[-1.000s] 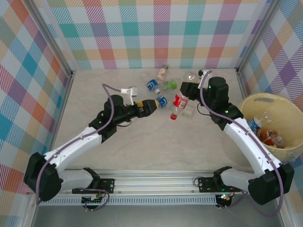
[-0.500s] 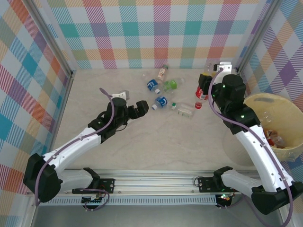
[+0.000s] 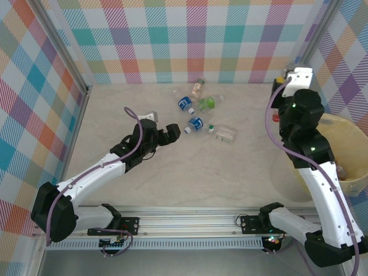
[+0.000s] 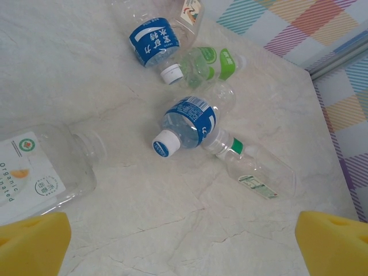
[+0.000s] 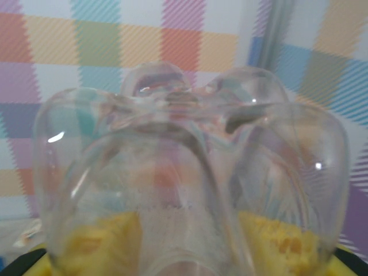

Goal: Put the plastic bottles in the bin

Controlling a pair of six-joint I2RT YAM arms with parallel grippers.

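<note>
The right gripper swings back over the bin's opening (image 3: 347, 138) next, tips downward and releases the bottle, since the opening lies nearer the base than the raised bottle.
Several plastic bottles lie at the table's back middle: a blue-labelled one (image 3: 185, 104) (image 4: 154, 40), a green one (image 3: 208, 103) (image 4: 207, 62), a small blue one with a white cap (image 3: 195, 123) (image 4: 187, 123), a clear one with a green cap (image 3: 224, 134) (image 4: 256, 169) and a brown-and-white one (image 3: 198, 87). My left gripper (image 3: 172, 133) (image 4: 184, 253) stands open just short of the small blue bottle. A white-labelled bottle (image 4: 34, 172) lies by its left finger. My right gripper (image 3: 279, 95) (image 5: 184, 247) is raised and shut on a red-labelled clear bottle (image 3: 276, 117) (image 5: 190, 172), left of the bin (image 3: 345, 123).
Plaid walls close the table on three sides, and a metal post (image 3: 302, 46) stands just behind the right wrist. The bin holds a few bottles (image 3: 340, 170), partly hidden by the right arm. Bare table lies between the two arms.
The right arm lifted the red-labelled bottle off the table and swung it right toward the bin. The left gripper drew back a little and stayed open.
</note>
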